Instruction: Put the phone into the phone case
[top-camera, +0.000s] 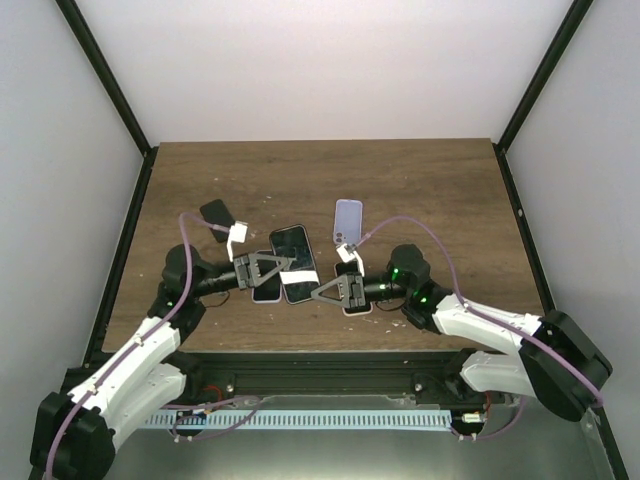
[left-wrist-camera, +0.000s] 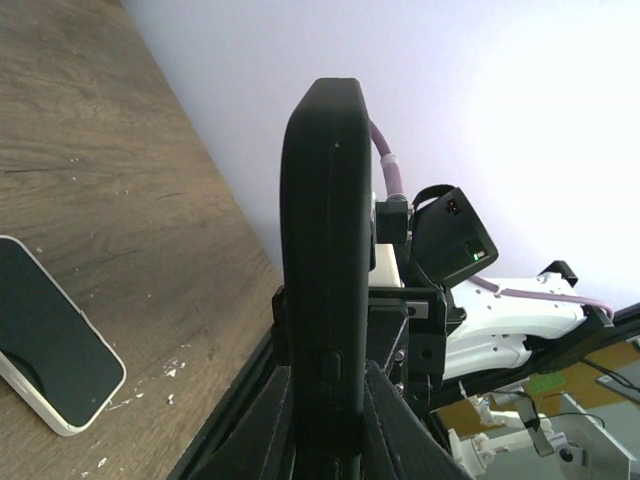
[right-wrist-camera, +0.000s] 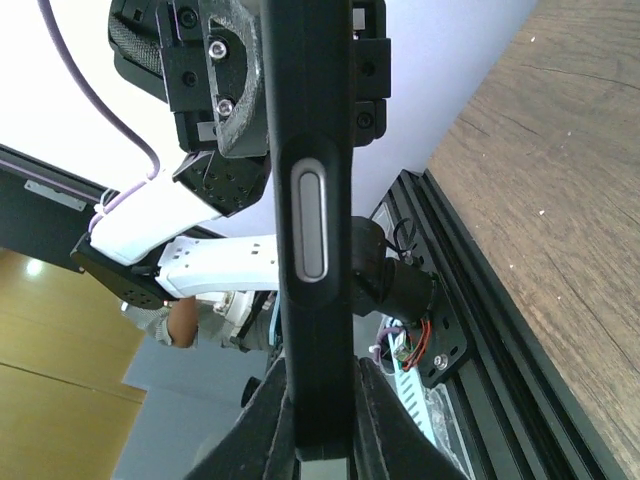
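My right gripper carries the black phone down and to its right in the top view next, onto the bare tabletop beside the pale phone.
A black phone (top-camera: 293, 258) with a dark glossy screen facing up is held above the table between both grippers. Its rim looks like a black phone case. My left gripper (top-camera: 284, 265) is shut on its left long edge; in the left wrist view the black edge (left-wrist-camera: 325, 230) stands clamped between the fingers of that gripper (left-wrist-camera: 330, 405). My right gripper (top-camera: 320, 292) is shut on the right lower edge; in the right wrist view the black edge with its silver side button (right-wrist-camera: 312, 220) sits between the fingers of that gripper (right-wrist-camera: 320, 400).
A pale-rimmed phone (top-camera: 266, 293) lies screen up under the left gripper. Another pale phone (top-camera: 356, 304) lies under the right gripper. A lavender case (top-camera: 348, 220) and a black flat piece (top-camera: 215, 212) lie farther back.
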